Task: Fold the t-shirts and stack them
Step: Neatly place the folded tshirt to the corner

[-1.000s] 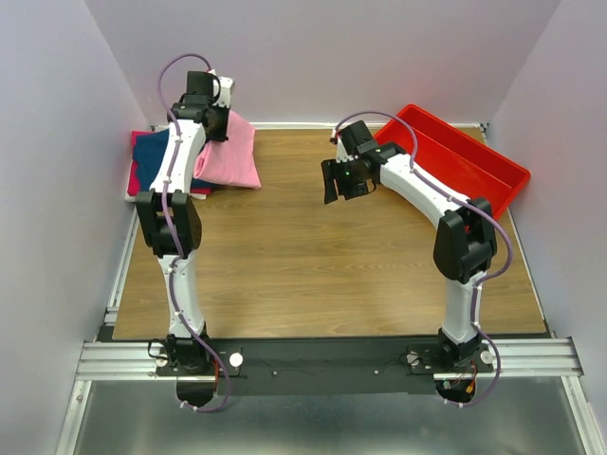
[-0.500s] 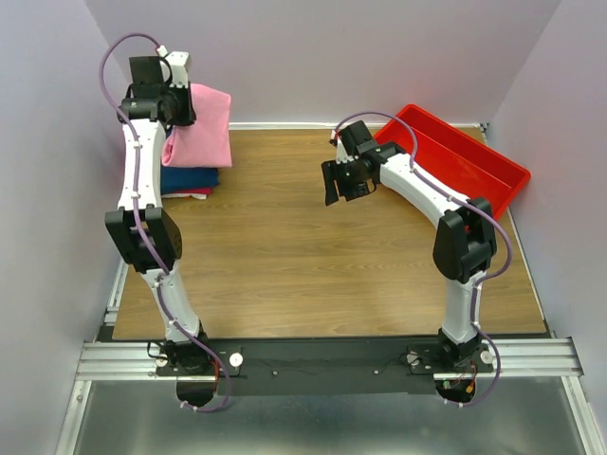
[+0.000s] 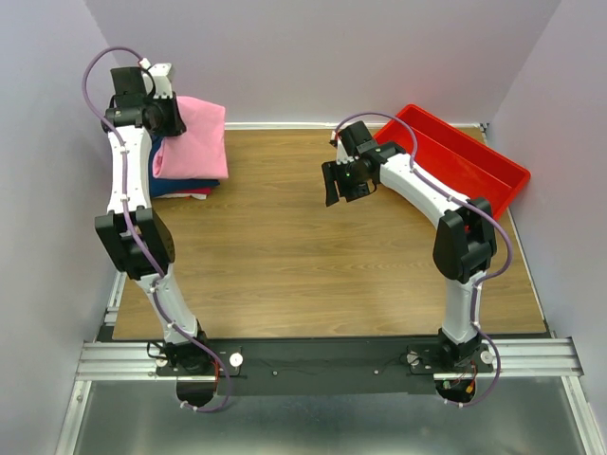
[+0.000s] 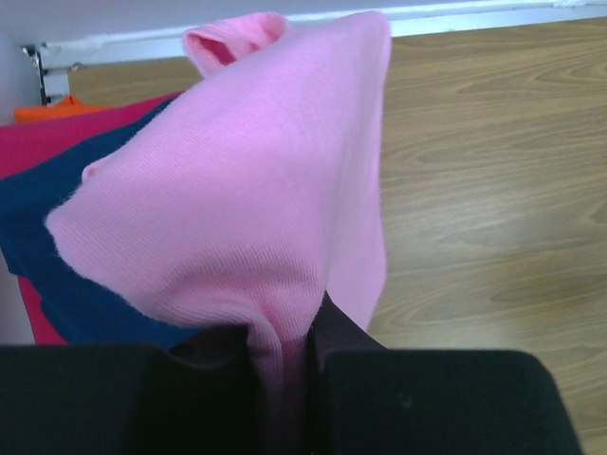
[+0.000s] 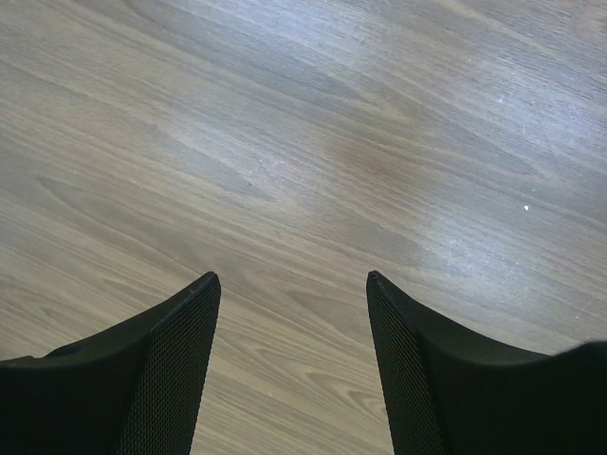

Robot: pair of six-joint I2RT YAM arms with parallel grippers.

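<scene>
The left gripper shifts to the left in its wrist view to the navy blue t-shirt's uncovered side [image 3: 155, 153] [image 4: 83, 287] next and releases the pink t-shirt.
My left gripper [image 3: 167, 118] is shut on the folded light pink t-shirt [image 3: 194, 137] and holds it up at the far left corner, over a stack of folded shirts. The navy blue t-shirt [image 3: 185, 187] and a red-magenta one [image 3: 201, 194] under it peek out below the pink one. In the left wrist view the pink t-shirt [image 4: 247, 190] hangs from my pinched jaws, with the navy shirt [image 4: 47, 237] and the magenta shirt [image 4: 57, 142] beneath. My right gripper [image 3: 338, 182] is open and empty above the bare table middle; it also shows in the right wrist view [image 5: 292, 282].
A rigid red plastic tray [image 3: 465, 166] stands at the far right of the wooden table [image 3: 313, 265]. Walls close in on the left, back and right. An orange edge [image 4: 57, 109] shows behind the stack.
My left arm has swung left and up with the pink t-shirt, carrying it from beside the stack to over it. The right arm has not moved.
</scene>
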